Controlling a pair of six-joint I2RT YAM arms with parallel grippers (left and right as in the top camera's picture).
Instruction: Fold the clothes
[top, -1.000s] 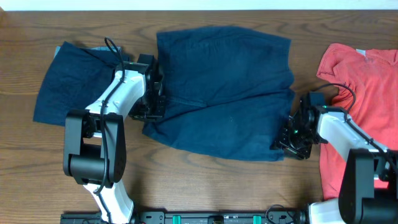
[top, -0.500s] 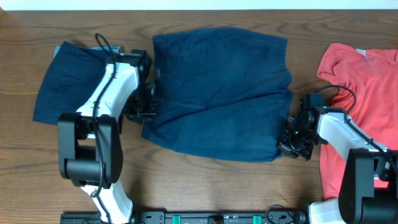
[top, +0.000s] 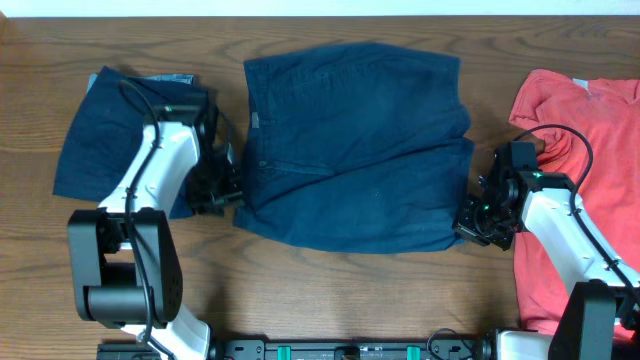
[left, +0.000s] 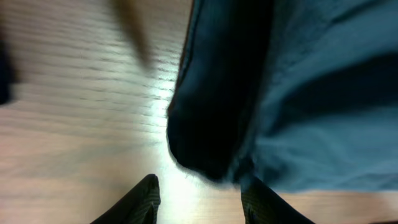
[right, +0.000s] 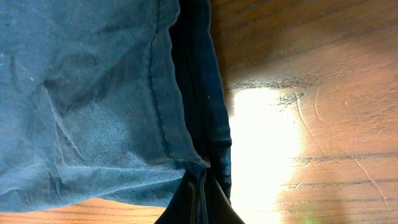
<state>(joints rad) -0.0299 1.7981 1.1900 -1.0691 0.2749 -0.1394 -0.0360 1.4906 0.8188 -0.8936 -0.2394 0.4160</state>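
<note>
My right gripper next lifts the shorts' pinched hem outward over the shorts' far part (top: 428, 108) and releases it while still high above the table, as that part lies flat outward.
The clothes in play are dark navy shorts (top: 355, 145), lying folded across the middle of the table. My left gripper (top: 225, 192) is at their lower left corner. In the left wrist view it (left: 199, 196) stands open over bare wood, the shorts' dark folded edge (left: 214, 124) just ahead of the fingertips (left: 148, 190). My right gripper (top: 470, 222) is at the shorts' lower right corner. The right wrist view shows it (right: 200, 190) shut on the hem of the shorts (right: 93, 93).
A second navy garment (top: 105, 135) lies folded at the far left, partly under my left arm. A red shirt (top: 590, 150) is spread at the right edge, beneath my right arm. The brown wooden table (top: 330, 290) shows along the front.
My left gripper has opened, let go of the shorts' left edge and drawn back to the left. My right gripper has shut on the lower right corner. The shorts slid slightly left.
</note>
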